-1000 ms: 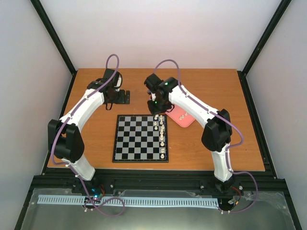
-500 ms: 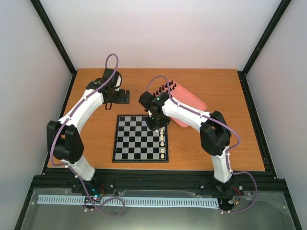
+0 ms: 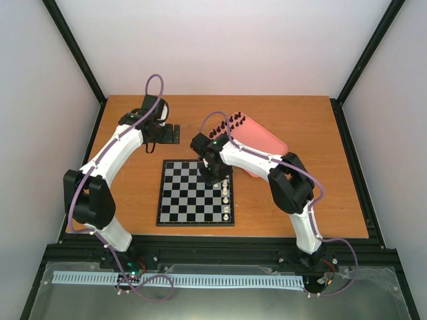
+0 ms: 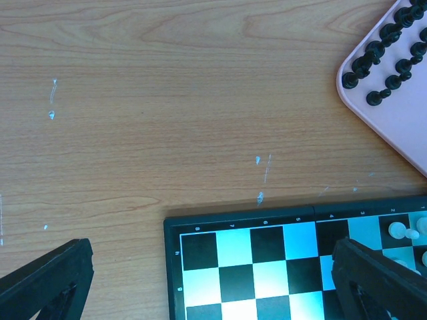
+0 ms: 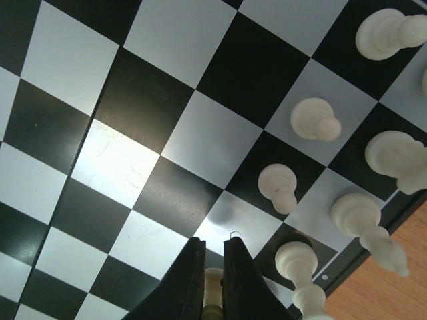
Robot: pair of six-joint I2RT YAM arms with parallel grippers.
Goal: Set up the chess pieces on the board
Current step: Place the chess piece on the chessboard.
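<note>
The cream-white piece goes down next onto the empty light square [image 5: 241,223] below it, and my right gripper will lower it and let it go there, because this square continues the row of short pieces.
The board [image 3: 185,193] lies at the table's middle. Several cream-white chess pieces [image 3: 227,195] stand along its right side, and they show close up [image 5: 313,120] in the right wrist view. My right gripper [image 3: 215,173] hangs low over the board's far right part. Its jaws [image 5: 213,241] are shut on a cream-white piece [image 5: 213,293] just above a light square. Black pieces [image 3: 230,122] stand at the far end of the pink tray [image 3: 267,143]. My left gripper [image 3: 163,133] is open above bare wood beyond the board's far left corner [image 4: 175,230], holding nothing.
The left wrist view has the pink tray [image 4: 400,120] with black pieces [image 4: 383,57] at its upper right, the chessboard at its lower right and wood grain over most of the rest. Black frame posts stand at the table's corners, with white walls behind.
My right arm has swung from the board's far edge by the tray inward and down over the board, still shut on the white piece. The black pieces on the tray now show. The left arm is still.
</note>
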